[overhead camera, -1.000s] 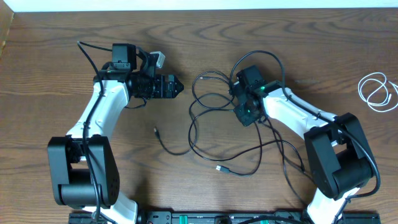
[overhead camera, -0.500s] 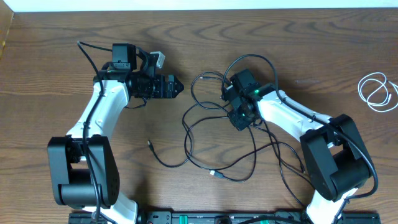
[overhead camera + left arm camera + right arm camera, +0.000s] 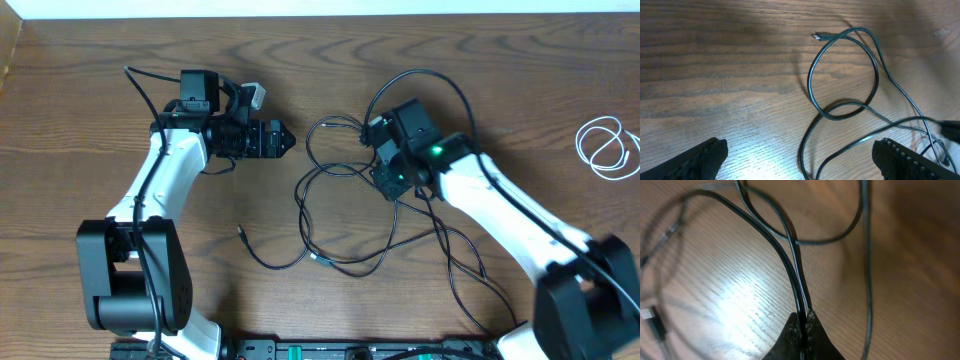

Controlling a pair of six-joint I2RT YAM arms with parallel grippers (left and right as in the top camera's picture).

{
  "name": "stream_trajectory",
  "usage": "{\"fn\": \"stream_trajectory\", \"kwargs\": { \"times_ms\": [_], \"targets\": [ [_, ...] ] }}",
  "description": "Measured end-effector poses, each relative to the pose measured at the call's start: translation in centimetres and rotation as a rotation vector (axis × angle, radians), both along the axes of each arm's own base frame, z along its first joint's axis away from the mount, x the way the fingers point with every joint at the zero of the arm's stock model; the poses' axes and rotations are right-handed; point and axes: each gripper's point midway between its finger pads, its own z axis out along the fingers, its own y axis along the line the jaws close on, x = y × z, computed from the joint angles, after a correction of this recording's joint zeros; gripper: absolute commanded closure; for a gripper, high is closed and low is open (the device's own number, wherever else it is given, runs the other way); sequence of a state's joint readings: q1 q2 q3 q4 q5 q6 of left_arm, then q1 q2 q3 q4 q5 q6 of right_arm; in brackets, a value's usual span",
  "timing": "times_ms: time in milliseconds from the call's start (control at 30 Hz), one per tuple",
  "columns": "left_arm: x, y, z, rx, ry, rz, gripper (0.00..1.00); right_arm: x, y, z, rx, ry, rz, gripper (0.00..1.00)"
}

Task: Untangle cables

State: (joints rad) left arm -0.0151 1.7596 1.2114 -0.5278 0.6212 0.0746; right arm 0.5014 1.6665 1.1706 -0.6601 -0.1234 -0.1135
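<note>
The black cable still lies in crossed loops under my right gripper. My right gripper should lift the pinched pieces of black cable high above the table next, and let them drop back onto the wood.
The black cable (image 3: 314,258) lies in tangled loops on the wood between the two arms. My right gripper (image 3: 388,182) is at the right side of the tangle, shut on two of its strands. Seen from the right wrist, the black cable (image 3: 801,297) runs straight into the pinched fingertips (image 3: 803,319). My left gripper (image 3: 284,141) hovers to the left of the loops, open and holding nothing. In the left wrist view its fingers (image 3: 695,160) stand wide apart over a loop of black cable (image 3: 810,75) and a plug end (image 3: 817,36). The white cable (image 3: 608,148) lies coiled at the far right.
The table's far edge (image 3: 320,14) runs along the top of the overhead view. Thick black arm wires arch over the right wrist (image 3: 420,75). A black rail (image 3: 350,350) lies along the near edge.
The right gripper has closed fully on the black cable strands, and its arm has swung. The cable's lower plug end has slid left. The left arm has not moved.
</note>
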Motion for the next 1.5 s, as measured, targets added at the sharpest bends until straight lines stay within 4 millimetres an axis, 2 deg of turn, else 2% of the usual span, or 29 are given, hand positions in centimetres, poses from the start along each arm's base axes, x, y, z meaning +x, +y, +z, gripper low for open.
{"fn": "stream_trajectory", "kwargs": {
  "times_ms": [333, 467, 667, 867, 1100, 1200, 1333, 1433, 1467, 1500],
  "targets": [
    [0.0, 0.0, 0.0, 0.000, 0.000, 0.000, 0.02, 0.4, 0.3, 7.3, 0.116, -0.185, -0.020, 0.99],
    [0.0, 0.0, 0.0, 0.000, 0.000, 0.000, 0.02, 0.6, 0.4, 11.3, 0.190, -0.289, -0.037, 0.99],
    [0.0, 0.0, 0.0, 0.000, 0.000, 0.000, 0.02, 0.2, 0.1, 18.6, 0.332, -0.480, -0.067, 0.99],
    [0.0, 0.0, 0.0, 0.000, 0.000, 0.000, 0.02, -1.4, -1.2, 25.5, 0.440, -0.671, -0.092, 0.99],
    [0.0, 0.0, 0.0, 0.000, 0.000, 0.000, 0.02, -2.7, -3.8, 31.5, 0.497, -0.875, -0.169, 0.99],
    [0.0, 0.0, 0.0, -0.001, 0.000, -0.001, 0.02, -2.9, -5.4, 33.4, 0.498, -0.953, -0.235, 0.99],
    [-0.1, -0.6, 0.2, -0.015, -0.002, -0.015, 0.02, -2.9, -7.9, 34.4, 0.479, -1.002, -0.371, 0.99],
    [-0.2, -1.7, 0.4, -0.027, -0.011, -0.045, 0.02, -2.7, -9.2, 33.8, 0.451, -0.990, -0.450, 0.98],
    [-0.3, -2.1, 0.4, -0.029, -0.012, -0.054, 0.02, -2.7, -9.4, 33.4, 0.438, -0.977, -0.465, 0.96],
    [-0.4, -2.5, 0.4, -0.029, -0.014, -0.065, 0.02, -2.6, -9.5, 32.8, 0.426, -0.955, -0.473, 0.88]
  ]
}}
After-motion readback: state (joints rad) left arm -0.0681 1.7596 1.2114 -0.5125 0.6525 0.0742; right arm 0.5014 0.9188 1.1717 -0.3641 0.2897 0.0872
